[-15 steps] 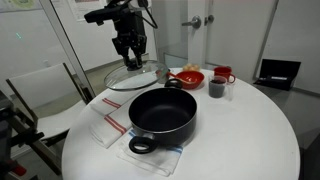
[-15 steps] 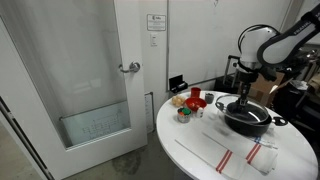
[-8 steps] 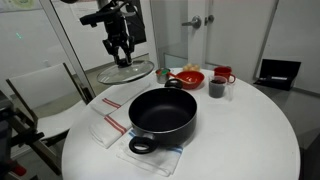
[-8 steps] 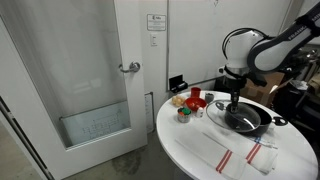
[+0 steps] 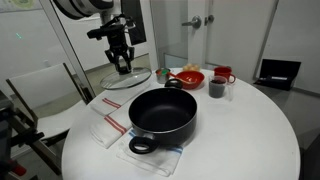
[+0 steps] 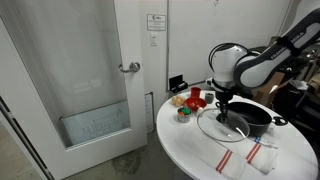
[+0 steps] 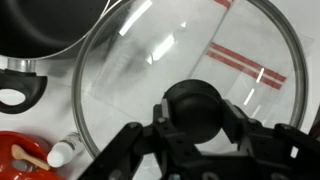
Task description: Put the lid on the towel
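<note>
My gripper lowers the lid next onto the towel's plain part by the red stripes, below my gripper, before it releases the lid.
My gripper (image 5: 122, 66) is shut on the dark knob of the clear glass lid (image 5: 124, 78) and holds it in the air left of the black pot (image 5: 164, 112). The lid shows in an exterior view (image 6: 222, 124) and fills the wrist view (image 7: 240, 60), with my gripper (image 7: 198, 118) clamped round the knob. The white towel with red stripes (image 5: 110, 115) lies on the table below the lid. Through the glass in the wrist view I see its red stripes (image 7: 245, 66). The towel also shows in an exterior view (image 6: 228, 157).
The pot stands on a paler cloth (image 5: 150, 157). A red bowl (image 5: 187, 78), a dark cup (image 5: 216, 88) and a red mug (image 5: 224, 75) stand at the back of the round white table (image 5: 250, 140). A small white bottle (image 7: 62, 152) lies near the red bowl.
My gripper has carried the lid away from over the pot, toward the towel's side of the table, and it now hangs lower.
</note>
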Tool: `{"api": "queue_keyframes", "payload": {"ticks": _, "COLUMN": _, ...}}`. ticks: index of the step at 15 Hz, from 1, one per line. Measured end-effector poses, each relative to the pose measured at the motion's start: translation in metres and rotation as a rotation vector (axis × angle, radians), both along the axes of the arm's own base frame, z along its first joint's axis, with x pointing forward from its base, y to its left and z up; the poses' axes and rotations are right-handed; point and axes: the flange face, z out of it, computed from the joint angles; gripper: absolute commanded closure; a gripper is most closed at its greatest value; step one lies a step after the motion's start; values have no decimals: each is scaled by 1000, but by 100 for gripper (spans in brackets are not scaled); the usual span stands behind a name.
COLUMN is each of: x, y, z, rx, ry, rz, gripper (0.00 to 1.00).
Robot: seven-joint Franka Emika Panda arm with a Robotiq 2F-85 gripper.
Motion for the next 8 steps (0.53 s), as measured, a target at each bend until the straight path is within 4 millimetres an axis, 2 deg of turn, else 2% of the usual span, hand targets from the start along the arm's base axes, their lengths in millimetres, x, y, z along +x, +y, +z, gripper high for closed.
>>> {"api": "queue_keyframes", "payload": {"ticks": 3, "x": 6, "y": 8, "z": -22, "rx": -2, "ry": 9, "rz": 11, "gripper": 75}}
{"api": "queue_keyframes", "payload": {"ticks": 8, "x": 16, "y": 10, "z": -59, "rx": -2, "ry": 21, "rz": 8, "gripper": 75}}
